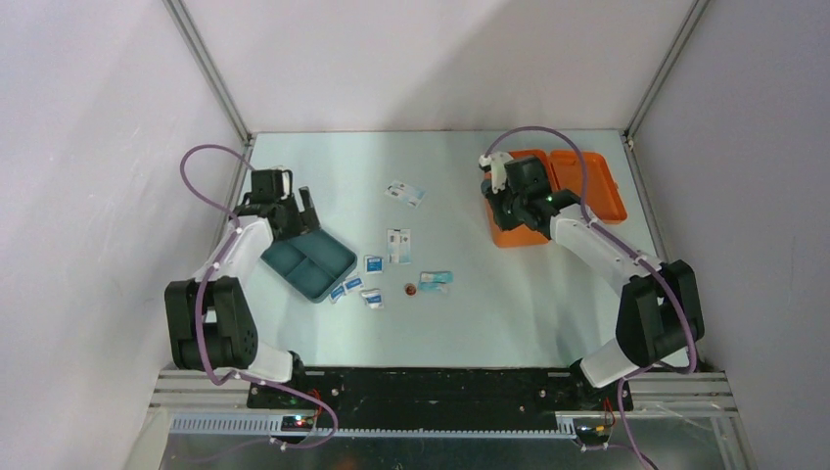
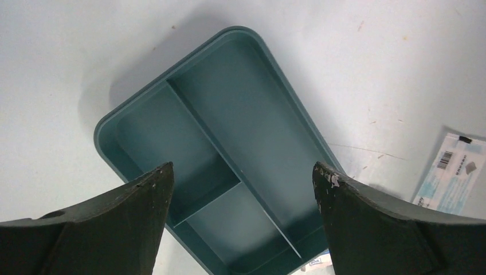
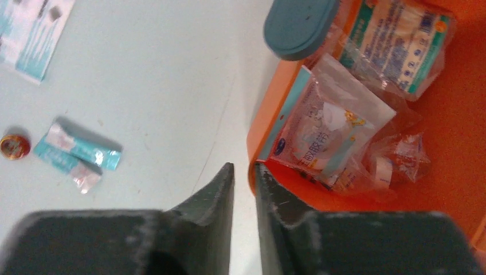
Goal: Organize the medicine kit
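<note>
The thin divider already runs between the fingers of my left gripper, so I need to lower that gripper into the teal divided tray, with its fingers on both sides of the long divider (image 1: 308, 258) (image 2: 234, 169).
The orange medicine kit (image 1: 511, 235) lies open at the back right, its lid (image 1: 592, 191) folded out to the right. In the right wrist view its base (image 3: 453, 149) holds clear packets (image 3: 338, 123) and a teal-lidded jar (image 3: 301, 26). My right gripper (image 1: 509, 204) (image 3: 243, 167) is nearly shut astride the kit's left wall at a corner, one finger outside and one inside. My left gripper (image 1: 297, 211) (image 2: 242, 167) is open and empty above the empty teal divided tray (image 1: 308, 259) (image 2: 229, 103).
Loose sachets lie mid-table (image 1: 405, 192), (image 1: 398, 245), (image 1: 373, 262), (image 1: 436, 281), (image 1: 371, 299), with a small red tin (image 1: 410, 289) among them. The tin (image 3: 14, 146) and a teal sachet (image 3: 77, 152) show left of my right fingers. White walls enclose the table.
</note>
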You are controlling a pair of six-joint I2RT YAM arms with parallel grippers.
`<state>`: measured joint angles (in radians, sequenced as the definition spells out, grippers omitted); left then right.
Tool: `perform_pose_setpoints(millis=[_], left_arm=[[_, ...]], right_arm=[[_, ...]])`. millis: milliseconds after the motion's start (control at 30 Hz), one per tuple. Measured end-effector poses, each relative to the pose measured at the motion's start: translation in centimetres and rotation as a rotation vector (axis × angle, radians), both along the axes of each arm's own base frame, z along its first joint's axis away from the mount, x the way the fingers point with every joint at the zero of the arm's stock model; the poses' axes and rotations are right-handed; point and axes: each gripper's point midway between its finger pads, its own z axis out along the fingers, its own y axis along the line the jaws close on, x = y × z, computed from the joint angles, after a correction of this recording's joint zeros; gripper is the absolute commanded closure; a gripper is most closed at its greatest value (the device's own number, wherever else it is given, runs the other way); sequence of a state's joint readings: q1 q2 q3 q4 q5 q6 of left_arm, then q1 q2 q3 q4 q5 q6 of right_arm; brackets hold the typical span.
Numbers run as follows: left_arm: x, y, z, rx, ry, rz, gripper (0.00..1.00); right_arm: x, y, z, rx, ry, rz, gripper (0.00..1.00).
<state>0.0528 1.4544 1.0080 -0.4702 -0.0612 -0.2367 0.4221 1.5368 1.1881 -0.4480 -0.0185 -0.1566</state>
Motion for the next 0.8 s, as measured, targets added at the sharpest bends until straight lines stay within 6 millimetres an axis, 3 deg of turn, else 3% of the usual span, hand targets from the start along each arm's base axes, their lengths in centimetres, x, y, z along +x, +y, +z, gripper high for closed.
perform_pose_setpoints(millis=[100,167,300,467,567,800], left_arm=[[-0.4,0.7,-0.4,0.007,0.014,0.030,0.10],[-0.7,0.9,-0.8,0.010,0.026,0.047,0.14],[-0.9,1.3,-1.8,0.014,0.057,0.066,0.24],[-1.1,1.4,-4.5,0.006,0.139,0.078,0.46],[-0.8,1.4,-5.8,0.005,0.182,0.085,0.53],[0.1,1.8,-7.1,0.009,0.214,0.107,0.96]], right_arm=[[-0.9,0.4,0.1,0.016,0.015,0.028,0.47],[-1.2,0.3,0.5,0.020,0.011,0.039,0.41],[-1.5,-0.4,2.5,0.030,-0.030,0.038,0.38],[-1.5,-0.4,5.6,0.060,-0.110,0.043,0.38],[-1.5,-0.2,6.9,0.067,-0.150,0.057,0.37],[-1.1,0.0,7.8,0.058,-0.194,0.076,0.37]])
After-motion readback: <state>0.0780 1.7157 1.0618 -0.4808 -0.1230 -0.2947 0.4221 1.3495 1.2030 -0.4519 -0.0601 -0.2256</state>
